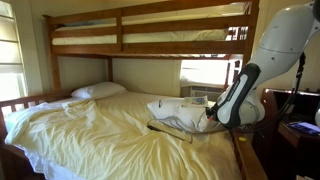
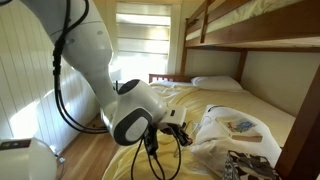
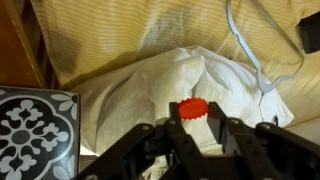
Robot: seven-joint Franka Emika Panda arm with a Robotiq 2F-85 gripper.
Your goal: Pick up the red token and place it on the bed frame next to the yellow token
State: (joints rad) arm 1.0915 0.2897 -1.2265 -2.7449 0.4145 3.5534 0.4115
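Observation:
Next, my gripper carries the red token back, as it still hangs over the pillow. Then it lowers it onto the bed frame (image 1: 150,50) by the patterned tile and releases it.
In the wrist view the red token (image 3: 194,107), a small round ridged piece, sits between the fingertips of my gripper (image 3: 196,126), which is shut on it just above a crumpled white pillow (image 3: 150,85). In both exterior views the gripper (image 1: 213,117) (image 2: 174,134) hangs low over the near end of the yellow-sheeted bed. The brown wooden bed frame (image 1: 150,50) (image 2: 250,40) rises around the mattress with its upper bunk rails. The yellow token lies on the wooden bed rail, to the right of and below the gripper in the first exterior view.
A black-and-white patterned tile (image 3: 35,130) (image 2: 245,165) lies beside the white pillow (image 1: 175,112). A grey clothes hanger lies on the yellow sheet. Another pillow (image 1: 98,91) (image 2: 215,83) lies at the head. Windows stand behind the bed.

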